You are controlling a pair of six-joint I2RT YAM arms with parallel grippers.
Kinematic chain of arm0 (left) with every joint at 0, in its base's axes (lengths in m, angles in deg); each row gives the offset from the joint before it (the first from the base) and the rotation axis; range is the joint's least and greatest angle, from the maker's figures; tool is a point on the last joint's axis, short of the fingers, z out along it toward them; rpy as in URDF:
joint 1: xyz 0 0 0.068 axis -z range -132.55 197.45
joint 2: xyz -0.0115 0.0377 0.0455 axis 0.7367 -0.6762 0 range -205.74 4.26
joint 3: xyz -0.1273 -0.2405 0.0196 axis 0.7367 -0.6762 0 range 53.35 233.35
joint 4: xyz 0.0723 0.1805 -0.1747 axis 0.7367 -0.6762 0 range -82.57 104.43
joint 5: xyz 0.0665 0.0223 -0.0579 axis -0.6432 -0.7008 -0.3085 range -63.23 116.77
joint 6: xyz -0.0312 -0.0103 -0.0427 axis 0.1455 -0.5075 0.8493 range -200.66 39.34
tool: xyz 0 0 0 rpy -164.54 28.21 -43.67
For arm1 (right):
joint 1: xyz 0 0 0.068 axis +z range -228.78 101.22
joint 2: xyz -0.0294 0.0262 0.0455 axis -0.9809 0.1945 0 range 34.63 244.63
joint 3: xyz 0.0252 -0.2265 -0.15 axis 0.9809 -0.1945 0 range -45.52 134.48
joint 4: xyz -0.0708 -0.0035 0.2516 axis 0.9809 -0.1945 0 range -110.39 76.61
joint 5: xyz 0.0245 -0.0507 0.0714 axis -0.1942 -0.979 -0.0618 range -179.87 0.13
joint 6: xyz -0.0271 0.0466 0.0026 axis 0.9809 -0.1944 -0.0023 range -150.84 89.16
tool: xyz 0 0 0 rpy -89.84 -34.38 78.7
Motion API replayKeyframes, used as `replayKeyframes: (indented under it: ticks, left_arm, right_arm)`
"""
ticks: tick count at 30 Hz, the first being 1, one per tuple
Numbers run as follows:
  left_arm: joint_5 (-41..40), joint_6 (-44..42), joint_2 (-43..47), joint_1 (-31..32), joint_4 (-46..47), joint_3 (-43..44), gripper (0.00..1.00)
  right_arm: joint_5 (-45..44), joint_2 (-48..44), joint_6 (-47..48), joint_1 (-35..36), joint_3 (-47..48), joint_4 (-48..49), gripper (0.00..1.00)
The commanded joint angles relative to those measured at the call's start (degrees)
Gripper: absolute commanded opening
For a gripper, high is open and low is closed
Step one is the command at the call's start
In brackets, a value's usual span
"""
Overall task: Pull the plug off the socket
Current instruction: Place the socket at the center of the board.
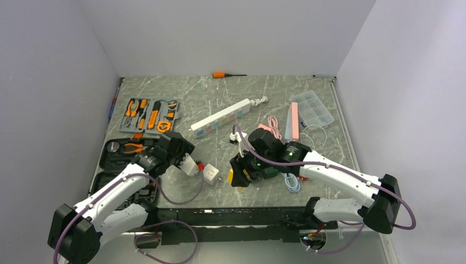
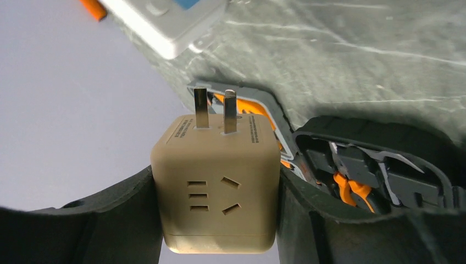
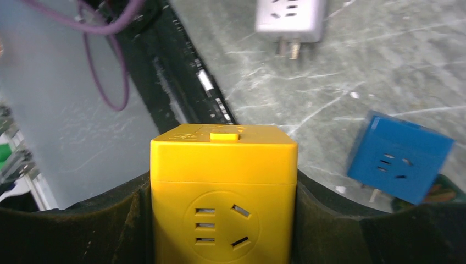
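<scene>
My right gripper moves the socket outward toward the white power strip and down onto the table next, since the plug and the socket are already apart.
The plug (image 2: 217, 190) is a beige cube with two metal prongs pointing up in the left wrist view, and my left gripper (image 2: 217, 220) is shut on its sides. In the top view that gripper (image 1: 188, 164) hovers at the table's front left. The socket (image 3: 222, 203) is a yellow cube with slot holes on its face, clamped between the fingers of my right gripper (image 3: 222, 220). The top view shows the socket (image 1: 237, 177) a short way right of the plug. The plug and the socket are apart, with its prongs bare.
A white cube adapter (image 1: 210, 175) lies between the grippers, and a blue cube adapter (image 3: 398, 165) lies near the right one. An open tool case (image 1: 126, 148) is at left. Behind are a white power strip (image 1: 222, 116), a pink strip (image 1: 294, 121) and a clear box (image 1: 314, 107).
</scene>
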Motion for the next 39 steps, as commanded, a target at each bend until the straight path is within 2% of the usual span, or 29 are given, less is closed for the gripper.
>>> replayKeyframes:
  ticks: [1, 4, 9, 15, 24, 29, 36, 37, 39]
  left_arm:
    - [-1.61, 16.65, -3.51, -0.14, -7.38, 10.39, 0.0]
    - [0.85, 20.33, -3.44, 0.02, -9.96, 11.62, 0.0]
    - [2.43, 23.11, -0.96, 0.84, -11.97, 8.82, 0.0]
    - [4.64, 22.49, 3.39, 1.03, -15.99, 5.46, 0.0]
    - [7.68, 18.37, 9.34, 1.19, -17.4, 1.27, 0.0]
    - [8.55, 18.94, 10.03, 1.14, -17.36, 0.52, 0.0]
    - [9.14, 19.64, 9.72, 1.18, -16.87, 0.44, 0.0]
    - [9.22, 19.82, 9.62, 1.19, -16.76, 0.64, 0.0]
    - [9.38, 20.23, 9.43, 1.19, -16.88, 1.14, 0.0]
  right_arm:
    - [-10.24, 2.96, -1.46, -1.34, 4.77, 2.63, 0.0]
    - [-16.43, 7.63, -1.9, -3.42, 6.54, 4.98, 0.0]
    - [-25.77, 16.34, -2.72, -6.96, 10.06, 7.6, 0.0]
    - [-30.62, 25.45, -3.96, -10.76, 13.33, 10.78, 0.01]
    - [-36.43, 38.15, -5.24, -13.42, 17.11, 13.91, 0.21]
    - [-39.0, 41.86, -5.32, -13.54, 18.32, 14.27, 0.46]
    - [-40.56, 38.84, -5.17, -13.33, 18.99, 13.35, 0.95]
    - [-40.58, 37.34, -5.11, -13.08, 18.77, 13.48, 0.99]
    - [-40.54, 34.19, -4.26, -12.21, 17.87, 14.33, 1.0]
